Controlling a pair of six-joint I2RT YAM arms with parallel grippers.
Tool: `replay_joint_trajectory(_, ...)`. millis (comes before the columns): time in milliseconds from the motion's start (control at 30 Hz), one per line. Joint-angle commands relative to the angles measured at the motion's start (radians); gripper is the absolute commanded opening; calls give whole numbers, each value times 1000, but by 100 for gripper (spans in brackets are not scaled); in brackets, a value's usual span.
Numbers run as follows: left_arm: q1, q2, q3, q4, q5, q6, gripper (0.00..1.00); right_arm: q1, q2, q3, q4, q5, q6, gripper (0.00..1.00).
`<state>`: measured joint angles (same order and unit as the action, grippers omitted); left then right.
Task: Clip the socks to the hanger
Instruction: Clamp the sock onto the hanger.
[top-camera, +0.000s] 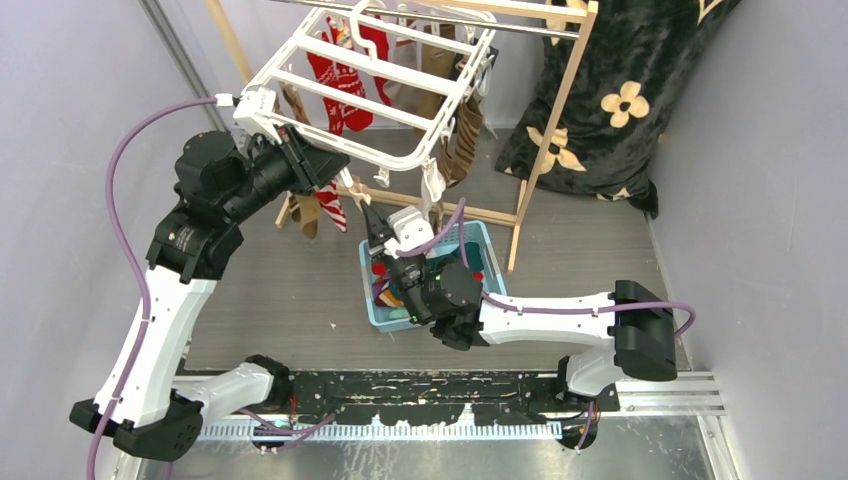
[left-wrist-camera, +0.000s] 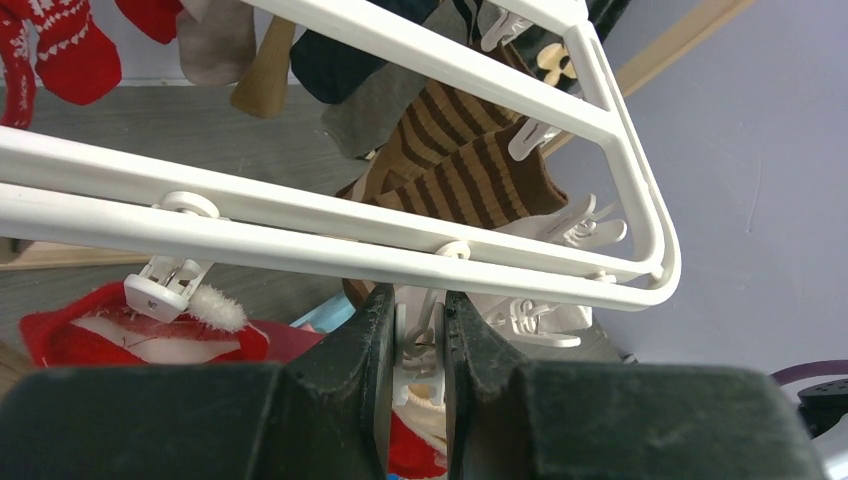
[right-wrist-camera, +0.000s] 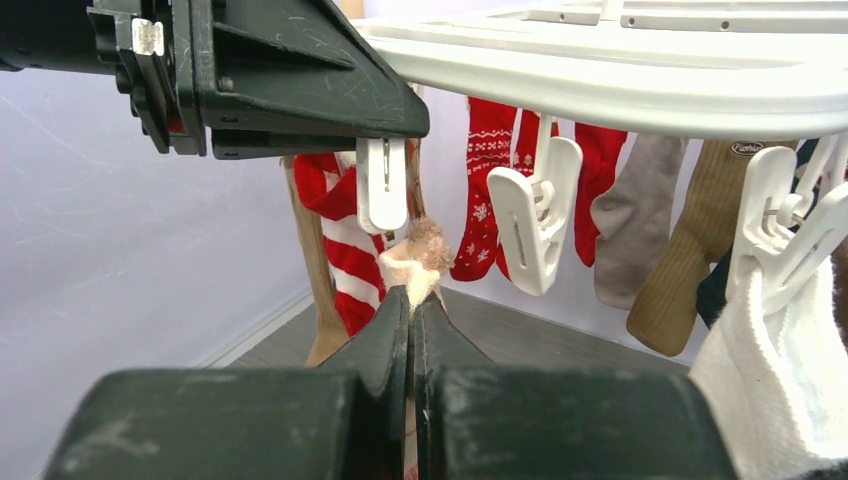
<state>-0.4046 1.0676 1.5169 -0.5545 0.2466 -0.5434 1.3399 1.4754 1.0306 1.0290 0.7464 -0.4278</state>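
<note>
The robot's right gripper will next move up and toward the left gripper and bring the red sock's cream cuff inside the white peg to release it there, since the peg's opening (top-camera: 347, 182) (right-wrist-camera: 384, 222) lies above the cuff.
The white slatted hanger (top-camera: 380, 100) hangs from the wooden frame, with several socks clipped under it: red snowflake (right-wrist-camera: 485, 190), red-white striped (right-wrist-camera: 345, 240), grey (right-wrist-camera: 640, 220), tan (right-wrist-camera: 690, 270), brown striped (left-wrist-camera: 470, 170). My left gripper (top-camera: 335, 165) is under the hanger's near rail and is shut on a white peg (left-wrist-camera: 420, 345), also seen in the right wrist view (right-wrist-camera: 382, 185). My right gripper (right-wrist-camera: 413, 300) is shut on a red sock's cream cuff (right-wrist-camera: 420, 255) with a fuzzy trim. It holds the cuff just below that peg's mouth.
A light blue basket (top-camera: 488, 250) holding more socks sits on the floor under my right arm. The wooden pole frame (top-camera: 545, 150) stands behind it. A black furry cushion with cream flowers (top-camera: 620, 90) rests on the floor at the back right. Other pegs (right-wrist-camera: 535, 220) dangle close by.
</note>
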Motion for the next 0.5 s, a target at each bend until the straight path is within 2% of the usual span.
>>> replay_joint_trajectory(0,-1,-3,3,-34,31,-9,0,7,-38,53,18,-38,19,1)
replay_joint_trajectory(100,0,-8,-4,-34,35,-17,0,7,-40,55,17,-27,20,1)
replay_joint_trajectory(300,0,-21,-12,-28,-13,-52,0,7,4,58,139,44,-38,1)
replay_joint_trajectory(467,-1,-20,-11,-23,-69,-93,0,8,38,86,160,30,-56,1)
